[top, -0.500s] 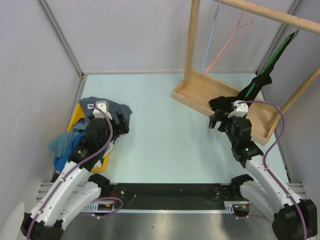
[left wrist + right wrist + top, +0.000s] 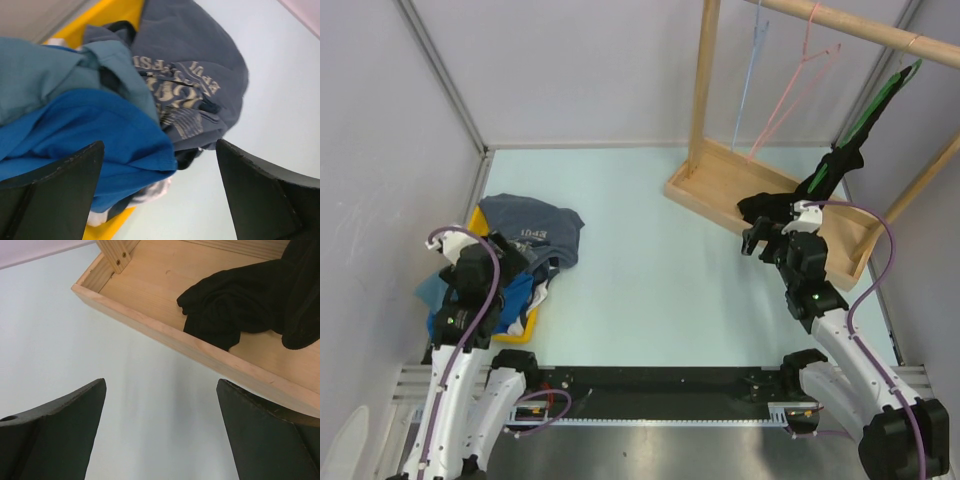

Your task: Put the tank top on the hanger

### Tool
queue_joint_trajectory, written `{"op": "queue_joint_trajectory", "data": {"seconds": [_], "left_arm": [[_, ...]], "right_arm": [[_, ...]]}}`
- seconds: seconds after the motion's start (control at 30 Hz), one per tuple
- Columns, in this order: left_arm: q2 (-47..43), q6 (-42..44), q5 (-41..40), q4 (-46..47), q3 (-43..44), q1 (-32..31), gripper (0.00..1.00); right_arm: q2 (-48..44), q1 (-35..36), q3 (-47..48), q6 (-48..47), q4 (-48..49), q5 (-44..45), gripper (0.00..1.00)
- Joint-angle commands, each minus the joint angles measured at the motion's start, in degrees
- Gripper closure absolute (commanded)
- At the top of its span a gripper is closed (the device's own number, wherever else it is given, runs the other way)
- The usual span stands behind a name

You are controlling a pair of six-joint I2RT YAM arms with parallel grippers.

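Observation:
The left gripper moves down and back onto the near fold of the royal-blue tank top next, since that fold lies clear of the teal garment.
The royal-blue tank top lies in a clothes pile at the left, partly under a dull teal garment and beside a dark grey printed shirt. In the top view the tank top shows just under my left gripper. That gripper is open and empty above the pile's edge. The pink wire hanger hangs on the wooden rail at the back right. My right gripper is open and empty over the table, next to the rack's base; it also shows in the right wrist view.
The pile sits on a yellow tray. The wooden rack base holds a black cloth that hangs from a green hanger. A light blue wire hanger hangs left of the pink one. Grey walls enclose the table.
My left arm has drawn back toward the near left, uncovering the dark grey shirt. The pink and light blue hangers have swung slightly right. The right arm has barely moved.

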Motion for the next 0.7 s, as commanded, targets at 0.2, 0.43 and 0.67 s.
{"op": "queue_joint_trajectory", "data": {"seconds": [0.2, 0.43, 0.67], "left_arm": [[4.2, -12.3, -11.9, -11.9, -0.7, 0.4, 0.01], [2.3, -19.9, -13.3, -13.9, -3.1, 0.4, 0.03], [-0.3, -26.4, -11.4, -14.1, -6.7, 0.4, 0.11]], "right_arm": [[0.2, -2.2, 2.4, 2.4, -0.1, -3.1, 0.00], [0.1, -3.0, 1.8, 3.3, 0.2, -3.6, 0.00], [0.1, -3.1, 1.8, 3.4, 0.1, -3.7, 0.00]]}}
